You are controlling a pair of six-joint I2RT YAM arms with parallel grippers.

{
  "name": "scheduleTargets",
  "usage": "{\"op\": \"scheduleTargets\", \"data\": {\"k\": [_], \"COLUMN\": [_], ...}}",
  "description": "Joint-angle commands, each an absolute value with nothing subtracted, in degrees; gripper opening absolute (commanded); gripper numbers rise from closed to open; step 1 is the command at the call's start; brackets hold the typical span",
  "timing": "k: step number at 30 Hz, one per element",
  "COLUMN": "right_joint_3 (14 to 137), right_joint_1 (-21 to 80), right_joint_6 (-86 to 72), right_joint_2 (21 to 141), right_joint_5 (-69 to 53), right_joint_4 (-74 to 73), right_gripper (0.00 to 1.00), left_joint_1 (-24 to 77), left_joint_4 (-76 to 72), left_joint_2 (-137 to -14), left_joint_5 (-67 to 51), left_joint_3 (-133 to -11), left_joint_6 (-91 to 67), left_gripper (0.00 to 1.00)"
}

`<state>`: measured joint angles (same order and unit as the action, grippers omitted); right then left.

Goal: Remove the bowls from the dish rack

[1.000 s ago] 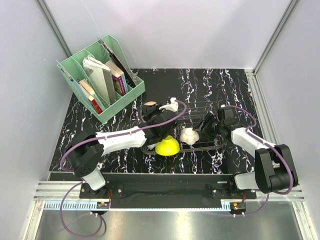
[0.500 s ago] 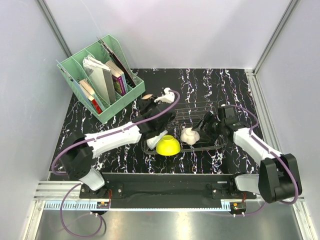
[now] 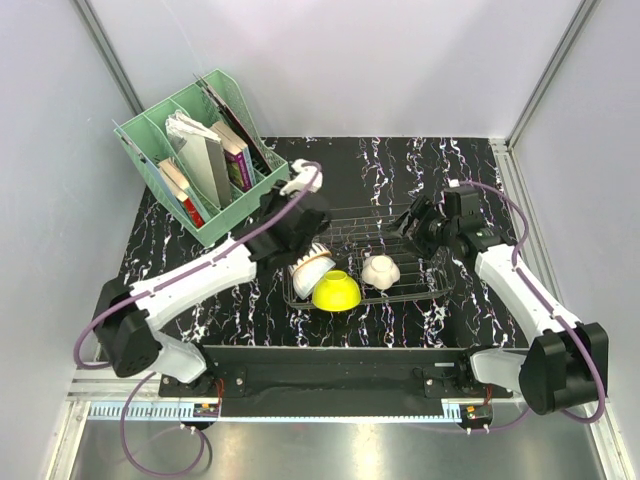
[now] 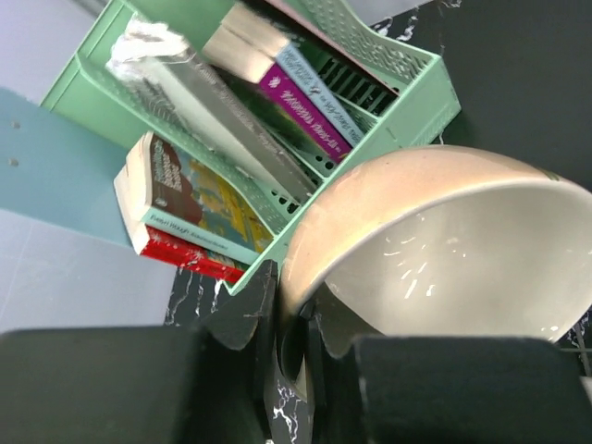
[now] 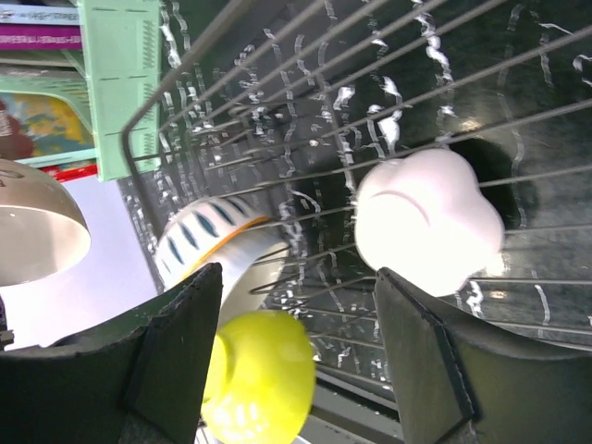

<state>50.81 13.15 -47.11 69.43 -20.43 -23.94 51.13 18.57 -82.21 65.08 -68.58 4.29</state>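
Observation:
I should next lower my left gripper to its left in the top view and release the tan bowl: bare tabletop beside the rack is below it that way.
My left gripper (image 4: 301, 324) is shut on the rim of a tan bowl with a cream inside (image 4: 435, 250) and holds it in the air beside the green organiser. In the top view this gripper (image 3: 290, 222) hides that bowl. The dark wire dish rack (image 3: 400, 215) holds a blue-striped white bowl (image 3: 312, 268), a yellow-green bowl (image 3: 336, 290) and a small white bowl (image 3: 380, 270). My right gripper (image 3: 415, 225) is open and empty above the rack's right side. Its wrist view shows the white bowl (image 5: 425, 217), the striped bowl (image 5: 208, 240) and the yellow-green bowl (image 5: 259, 375) below it.
A mint-green file organiser (image 3: 205, 160) with books stands at the back left, close to my left gripper; it also shows in the left wrist view (image 4: 388, 120). Black marbled tabletop (image 3: 400, 160) lies behind and beside the rack. Grey walls close in the sides.
My left gripper has lifted the tan bowl off the rack and moved it left and back toward the organiser, uncovering the striped bowl. My right gripper has drawn back from the white bowl.

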Motion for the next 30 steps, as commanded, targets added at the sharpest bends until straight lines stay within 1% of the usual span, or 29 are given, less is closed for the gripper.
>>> {"op": "scheduleTargets", "data": {"k": [1, 5, 6, 8, 9, 10, 12, 18, 23, 29, 30], "right_joint_3": [56.59, 61.07, 61.95, 64.32, 65.03, 65.65, 67.93, 71.19, 69.44, 68.2, 68.2], "right_joint_1": [13.97, 14.15, 14.15, 14.15, 14.15, 14.15, 14.15, 14.15, 14.15, 14.15, 14.15], "right_joint_6": [-47.19, -47.46, -47.37, -47.37, -47.37, -47.11, -45.97, -38.85, -37.27, -34.98, -34.98], "right_joint_2": [69.44, 68.03, 67.85, 67.24, 67.15, 66.89, 66.53, 66.1, 62.41, 58.54, 58.27], "right_joint_5": [-23.29, -23.29, -23.2, -23.2, -23.29, -23.47, -23.03, -13.47, -7.39, -2.38, -1.5], "right_joint_4": [-24.08, -24.69, -25.57, -26.54, -26.98, -27.33, -29.78, -38.4, -40.95, -42.8, -42.98], "right_gripper": [0.75, 0.75, 0.75, 0.75, 0.75, 0.75, 0.75, 0.77, 0.8, 0.81, 0.81], "left_joint_1": [48.35, 45.89, 43.88, 41.15, 38.44, 37.36, 34.82, 32.18, 27.61, 21.55, 20.75], "left_joint_4": [27.3, 34.44, 36.37, 41.56, 42.27, 42.88, 42.8, 45.35, 44.04, 42.54, 41.58], "left_joint_2": [-73.94, -68.83, -68.12, -65.75, -64.79, -62.95, -61.62, -64.68, -65.21, -67.06, -67.93], "left_joint_5": [63.91, 60.21, 58.9, 52.23, 49.86, 45.05, 40.71, 32.88, 27.87, 23.56, 20.77], "left_joint_3": [-73.92, -72.95, -72.95, -72.17, -71.29, -70.32, -67.68, -64.43, -60.47, -57.13, -56.61], "left_joint_6": [-10.07, -17.12, -18.88, -24.77, -26.35, -28.54, -29.88, -34.79, -37.26, -36.04, -35.43], "left_gripper": [0.0, 0.0, 0.0, 0.0, 0.0, 0.0, 0.0, 0.0, 0.0, 0.0, 0.0]}}
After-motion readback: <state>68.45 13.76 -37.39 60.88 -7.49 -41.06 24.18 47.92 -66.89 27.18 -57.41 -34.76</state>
